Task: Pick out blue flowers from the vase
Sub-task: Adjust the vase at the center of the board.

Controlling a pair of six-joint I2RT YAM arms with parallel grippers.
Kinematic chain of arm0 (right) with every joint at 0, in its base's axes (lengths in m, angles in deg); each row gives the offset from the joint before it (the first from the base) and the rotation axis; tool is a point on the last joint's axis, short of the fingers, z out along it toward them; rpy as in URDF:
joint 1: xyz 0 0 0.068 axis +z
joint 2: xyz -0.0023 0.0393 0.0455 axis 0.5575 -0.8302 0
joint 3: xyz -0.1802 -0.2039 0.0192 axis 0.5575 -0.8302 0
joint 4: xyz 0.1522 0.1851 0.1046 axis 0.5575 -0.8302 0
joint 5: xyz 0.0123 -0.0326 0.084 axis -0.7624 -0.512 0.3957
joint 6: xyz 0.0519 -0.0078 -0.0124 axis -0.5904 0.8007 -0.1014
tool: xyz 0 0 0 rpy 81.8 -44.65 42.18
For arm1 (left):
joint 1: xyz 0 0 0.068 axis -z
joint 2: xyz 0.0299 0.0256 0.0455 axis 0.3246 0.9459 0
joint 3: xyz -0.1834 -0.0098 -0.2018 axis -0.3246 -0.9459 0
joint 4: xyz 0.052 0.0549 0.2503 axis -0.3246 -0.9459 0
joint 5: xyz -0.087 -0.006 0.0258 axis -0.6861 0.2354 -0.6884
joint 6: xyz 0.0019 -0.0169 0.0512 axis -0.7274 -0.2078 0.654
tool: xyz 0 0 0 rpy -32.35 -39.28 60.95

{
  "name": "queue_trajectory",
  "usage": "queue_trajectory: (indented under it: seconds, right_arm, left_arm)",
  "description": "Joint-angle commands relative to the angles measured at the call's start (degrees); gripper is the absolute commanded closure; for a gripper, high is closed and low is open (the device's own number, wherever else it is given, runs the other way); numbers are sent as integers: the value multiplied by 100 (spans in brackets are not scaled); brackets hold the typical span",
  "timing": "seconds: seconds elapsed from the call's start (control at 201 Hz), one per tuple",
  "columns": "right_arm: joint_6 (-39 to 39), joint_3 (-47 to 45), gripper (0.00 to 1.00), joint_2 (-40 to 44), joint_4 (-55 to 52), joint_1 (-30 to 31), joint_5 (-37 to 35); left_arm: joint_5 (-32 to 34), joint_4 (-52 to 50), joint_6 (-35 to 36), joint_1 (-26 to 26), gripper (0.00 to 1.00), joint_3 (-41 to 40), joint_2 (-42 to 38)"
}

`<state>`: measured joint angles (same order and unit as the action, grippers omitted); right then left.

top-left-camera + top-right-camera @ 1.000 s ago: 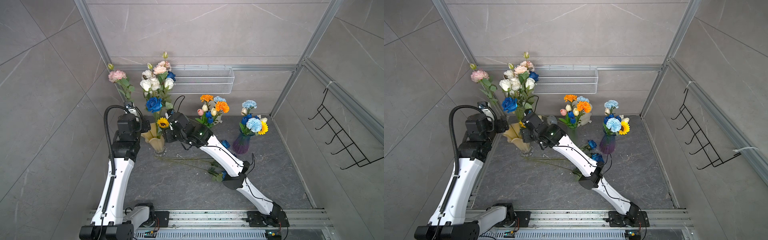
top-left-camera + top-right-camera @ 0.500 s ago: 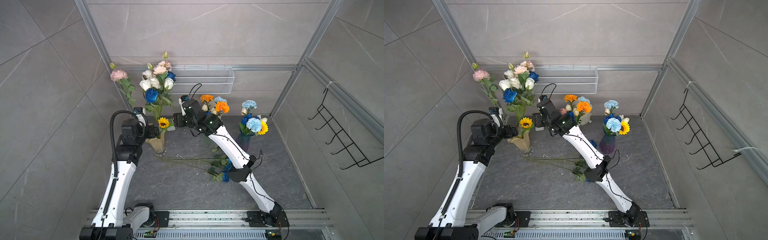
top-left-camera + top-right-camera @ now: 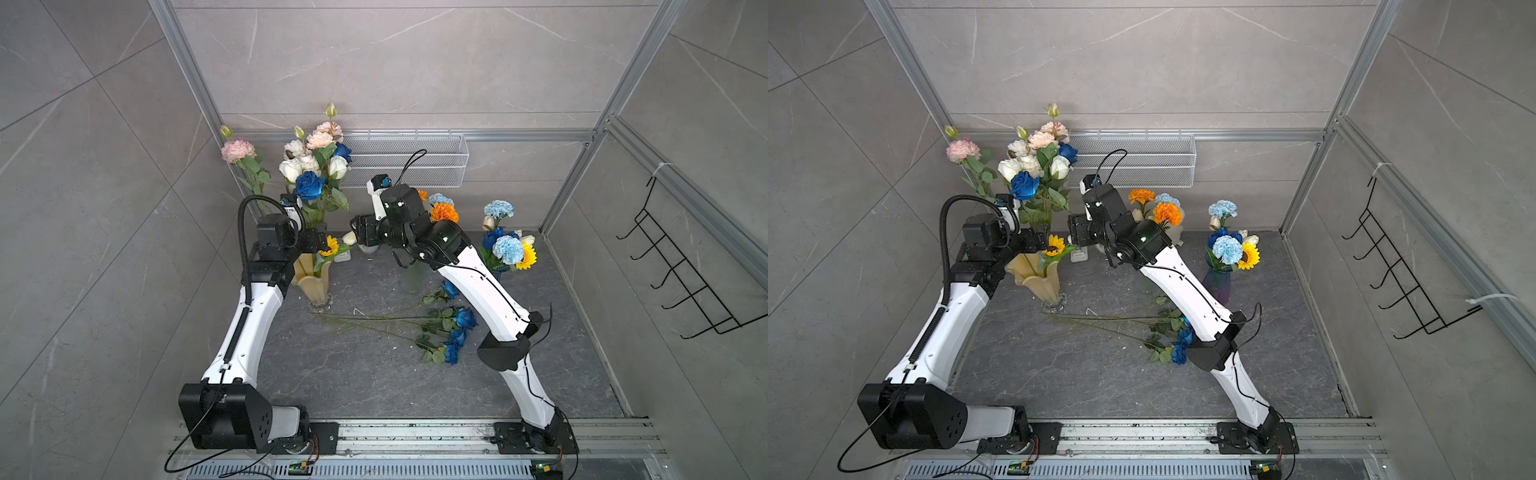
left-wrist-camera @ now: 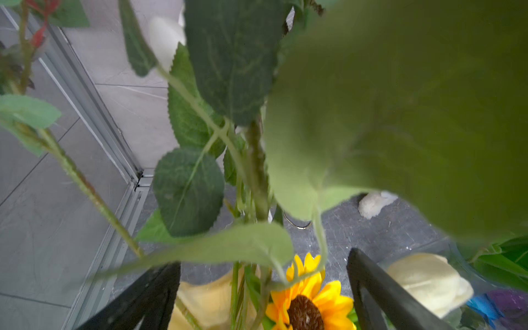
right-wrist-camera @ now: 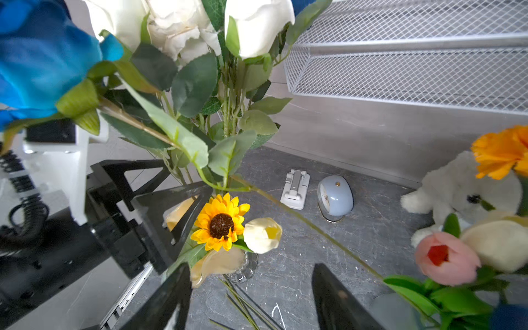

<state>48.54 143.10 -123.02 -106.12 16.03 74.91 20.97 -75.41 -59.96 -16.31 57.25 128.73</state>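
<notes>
The left gripper pushes deeper outward into the green stems above the vase's opening [image 3: 315, 216] [image 4: 250, 279] next and closes, since they stand between its open fingers.
An amber fluted vase [image 3: 312, 283] [image 3: 1037, 279] stands at the left of the table, filled with white and pink blooms, a sunflower [image 5: 219, 224] and two deep blue flowers [image 3: 308, 185] [image 3: 1024, 185]; the higher one [image 3: 343, 151] is near the back. My left gripper [image 3: 321, 242] [image 4: 263, 274] is open just above the vase mouth, with green stems [image 4: 257, 171] between its fingers but not pinched. My right gripper [image 3: 355, 231] [image 5: 251, 285] is open and empty, right of the bouquet. Several blue flowers [image 3: 457, 328] [image 3: 1179, 347] lie on the table.
A purple vase [image 3: 1219, 282] with pale blue carnations [image 3: 508, 249] stands back right; another bunch with orange carnations [image 3: 444, 212] is behind the right arm. A plush toy [image 5: 463, 185], small clock [image 5: 334, 197], wall basket [image 3: 407, 160] and black rack [image 3: 681, 286] are around.
The left gripper has moved right to the stems over the vase and opened wider. The right arm has lifted away from the vase towards the back.
</notes>
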Motion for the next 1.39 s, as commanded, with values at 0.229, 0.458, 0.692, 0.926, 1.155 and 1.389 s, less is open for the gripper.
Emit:
queue_trajectory:
  seconds: [0.229, 0.458, 0.692, 0.926, 1.155, 1.389]
  right_arm:
    - [278, -2780, 29, 1962, 1443, 58, -419]
    - [332, -3347, 30, 2359, 1658, 63, -474]
    - [457, -3404, 30, 2491, 1704, 63, -473]
    - [567, -3604, 30, 2645, 1795, 101, -495]
    - [605, -3819, 30, 2789, 1901, 110, -509]
    - [700, -4124, 33, 2932, 2110, 155, -439]
  left_arm:
    - [-209, 782, 266, -8, 8, 373, 662]
    - [-100, 1059, 445, -8, 10, 305, 793]
    - [-109, 1082, 566, 0, 17, 286, 949]
    - [-193, 1239, 533, 0, 30, 236, 1048]
    - [-149, 1495, 441, 0, 54, 92, 949]
    - [5, 1716, 498, -8, 91, -169, 777]
